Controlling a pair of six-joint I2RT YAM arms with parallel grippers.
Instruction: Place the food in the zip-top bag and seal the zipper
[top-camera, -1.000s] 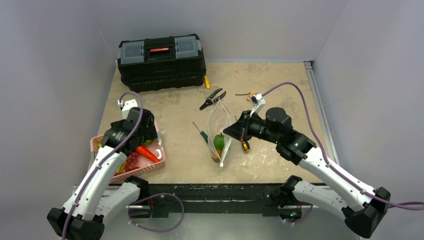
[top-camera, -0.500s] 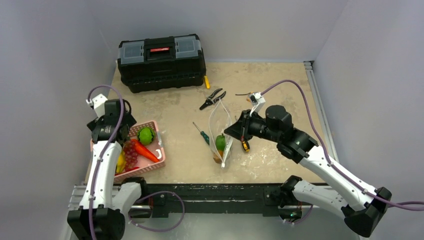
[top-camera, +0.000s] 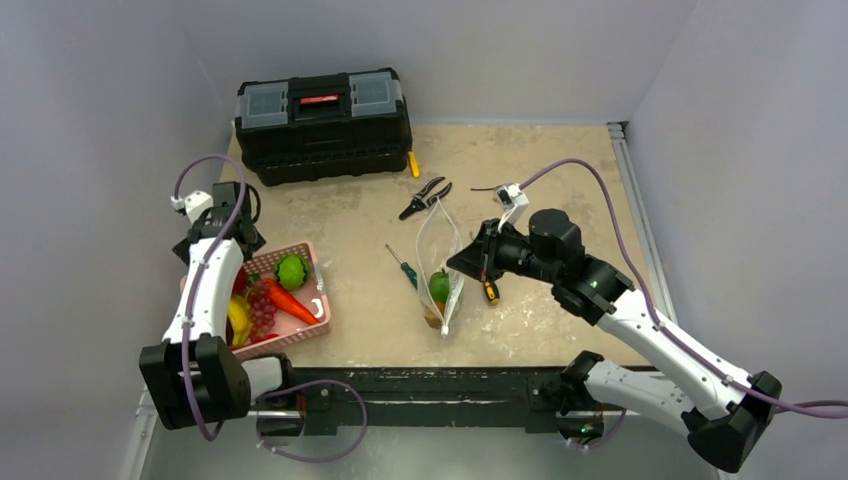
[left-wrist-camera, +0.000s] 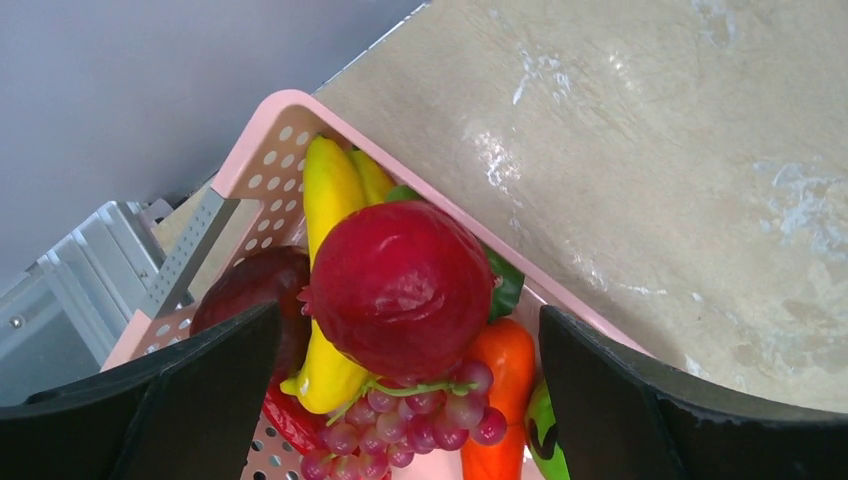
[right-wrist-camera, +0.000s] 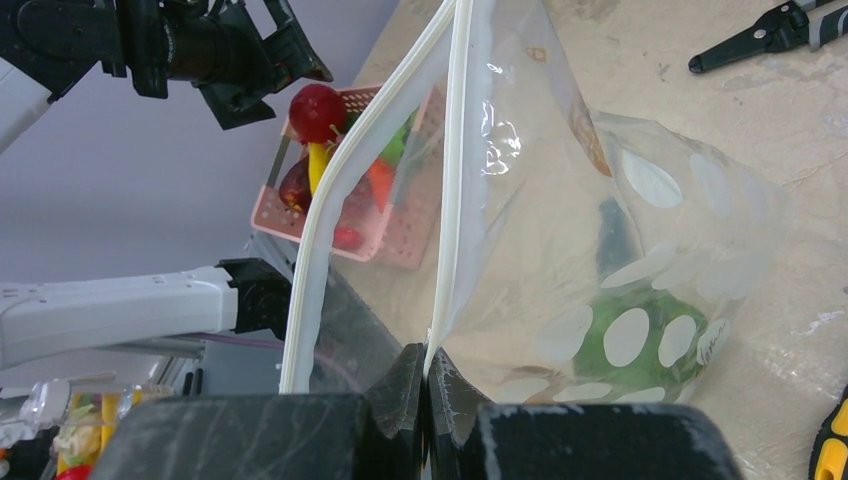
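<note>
My left gripper will next go down and move slightly toward the grey wall, with its fingers around the red round fruit (top-camera: 240, 281) (left-wrist-camera: 402, 290), because the fruit lies uncovered on top of the other food.
The clear dotted zip-top bag (top-camera: 440, 250) stands mid-table with its mouth open. My right gripper (right-wrist-camera: 427, 365) is shut on one whitish zipper strip (right-wrist-camera: 455, 180) and holds that edge up; it also shows in the top view (top-camera: 458, 262). A green pepper (right-wrist-camera: 630, 340) lies inside the bag. My left gripper (left-wrist-camera: 408, 312) is open and empty, hovering above the pink basket (left-wrist-camera: 270, 130) at its far left corner (top-camera: 228, 243). Below it lie a red round fruit (left-wrist-camera: 400, 285), yellow banana (left-wrist-camera: 330, 190), grapes (left-wrist-camera: 410, 430), orange carrot (top-camera: 290, 300) and green pepper (top-camera: 292, 270).
A black toolbox (top-camera: 323, 122) stands at the back left. Pliers (top-camera: 425, 196) lie behind the bag, a green-handled screwdriver (top-camera: 402, 266) to its left and a yellow-black screwdriver (top-camera: 490, 291) to its right. The grey wall is close on the left.
My left arm has swung back and left, uncovering the food. The right gripper and the bag have stayed put.
</note>
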